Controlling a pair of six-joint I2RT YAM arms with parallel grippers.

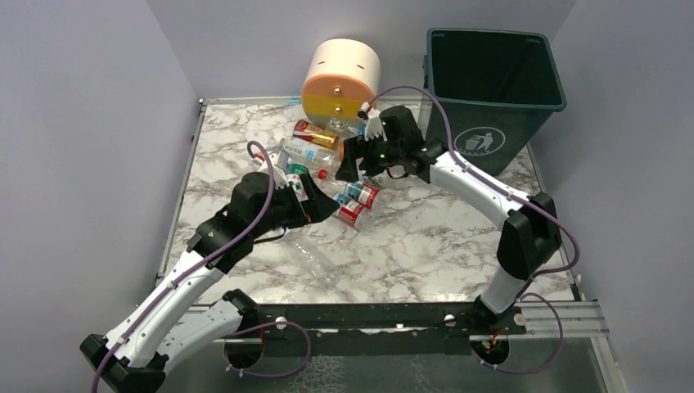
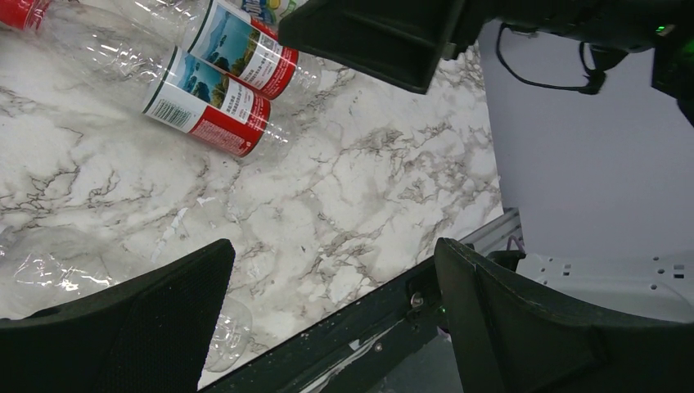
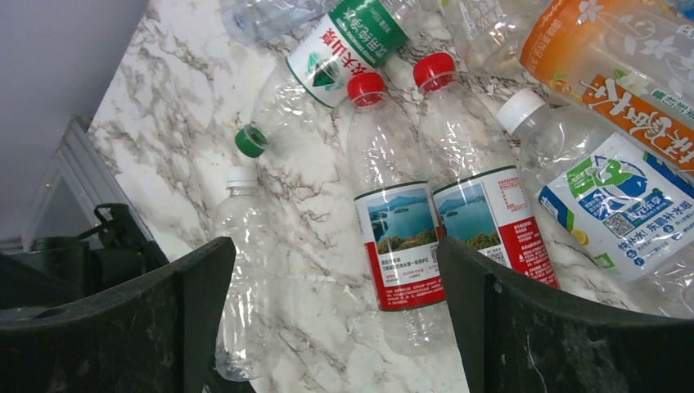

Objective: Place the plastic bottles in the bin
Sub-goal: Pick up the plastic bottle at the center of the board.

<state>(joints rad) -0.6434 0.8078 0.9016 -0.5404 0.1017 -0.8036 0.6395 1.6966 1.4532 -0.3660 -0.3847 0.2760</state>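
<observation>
My right gripper comes down onto the cap-side end of the label (image 1: 340, 204) (image 3: 394, 198) on the nearer red-capped bottle next, because bare marble along its side leaves room for one finger.
Several plastic bottles (image 1: 327, 155) lie in a heap on the marble table between the two arms. My right gripper (image 1: 360, 172) hangs open over them. In its wrist view the jaws (image 3: 335, 250) straddle table and the base of a red-capped, red-labelled bottle (image 3: 397, 229), holding nothing. Its twin (image 3: 483, 205) lies alongside, and an unlabelled clear bottle (image 3: 245, 270) lies by the left finger. My left gripper (image 1: 315, 205) is open and empty (image 2: 334, 254) over bare marble, just below two red-labelled bottles (image 2: 213, 106). The dark green bin (image 1: 491, 82) stands at the back right.
A cream, orange and yellow round drawer unit (image 1: 340, 78) sits behind the heap. A loose clear bottle (image 1: 315, 254) lies on the table nearer the front. A green-labelled bottle (image 3: 344, 45), an orange one (image 3: 622, 65) and a blue-and-green-labelled one (image 3: 606, 196) crowd the right wrist view.
</observation>
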